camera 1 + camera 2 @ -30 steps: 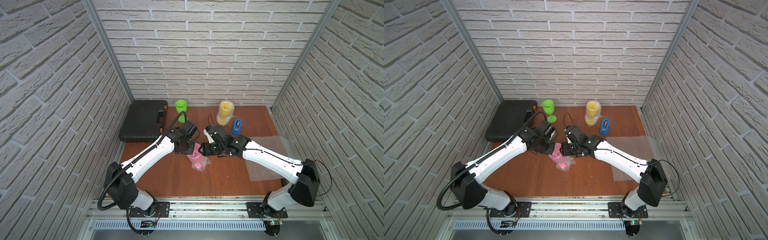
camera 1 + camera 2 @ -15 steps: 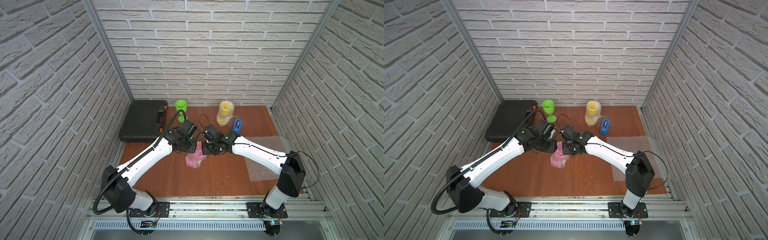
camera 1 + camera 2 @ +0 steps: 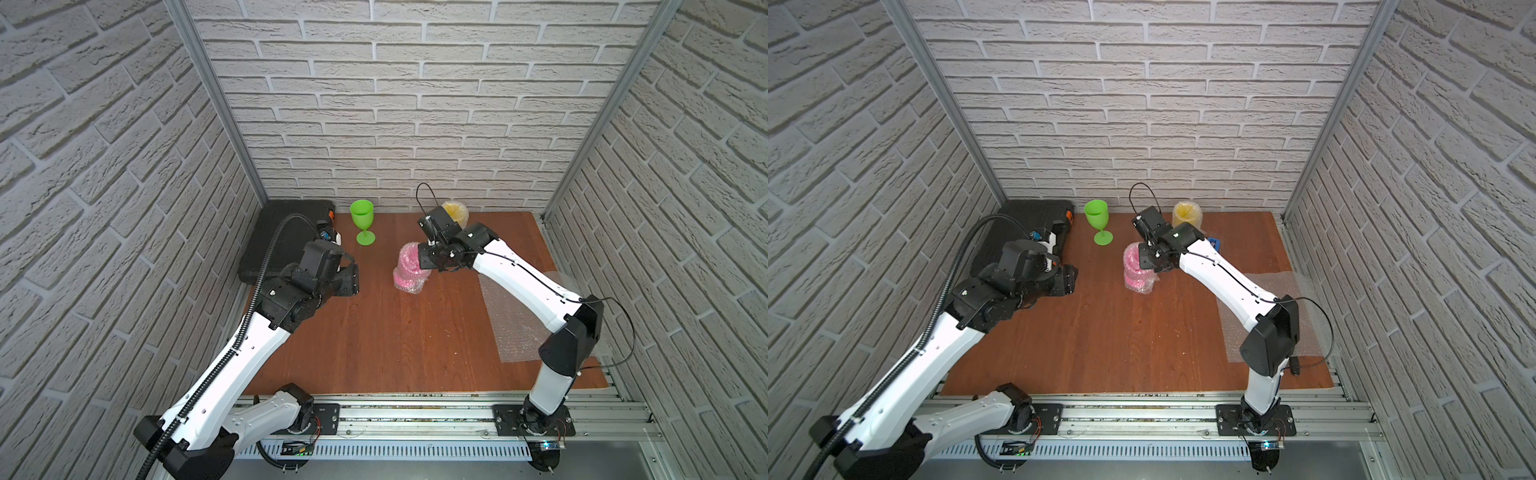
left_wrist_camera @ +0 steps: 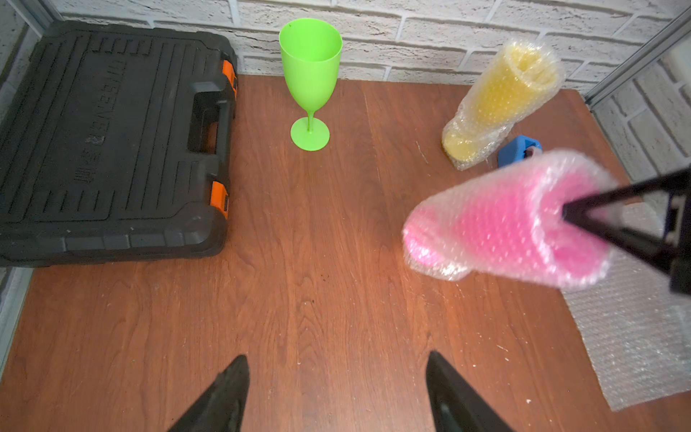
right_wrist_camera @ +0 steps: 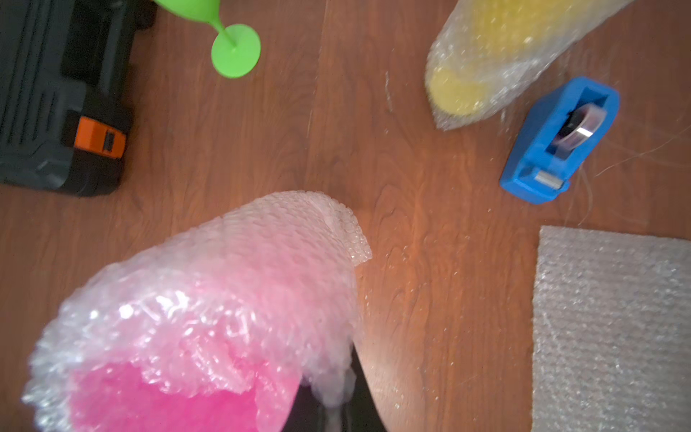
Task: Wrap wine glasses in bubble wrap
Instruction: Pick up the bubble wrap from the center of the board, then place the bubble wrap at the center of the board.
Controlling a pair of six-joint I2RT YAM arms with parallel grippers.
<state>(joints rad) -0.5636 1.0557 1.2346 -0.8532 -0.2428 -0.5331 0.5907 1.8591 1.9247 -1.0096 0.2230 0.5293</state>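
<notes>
The tabletop [image 5: 374, 108] has a clear spot beside the yellow bundle, outward of the robot's right gripper, so the right gripper should next move outward and down to release the wrap there.
The pink wine glass [image 3: 409, 270] [image 3: 1136, 268] is rolled in bubble wrap and hangs tilted, foot end down above the table. My right gripper [image 3: 424, 259] [image 4: 566, 215] is shut on the wrap at its mouth end [image 5: 209, 306], pinching a fold. My left gripper [image 3: 353, 280] [image 4: 336, 366] is open and empty, well to the left of it. At the back, the green wine glass [image 3: 362, 222] [image 4: 310, 74] stands bare. The yellow wine glass [image 3: 455, 210] [image 4: 497, 104] is wrapped. A flat bubble wrap sheet [image 3: 519, 328] [image 5: 613, 318] lies at the right.
A black tool case [image 3: 282, 237] [image 4: 104, 142] with orange latches fills the back left corner. A blue tape dispenser [image 5: 553, 142] [image 4: 518, 149] sits next to the yellow bundle. Brick walls close in three sides.
My left gripper opened and drew back to the left, away from the pink bundle. My right gripper shut on the wrap and carried the bundle up and away.
</notes>
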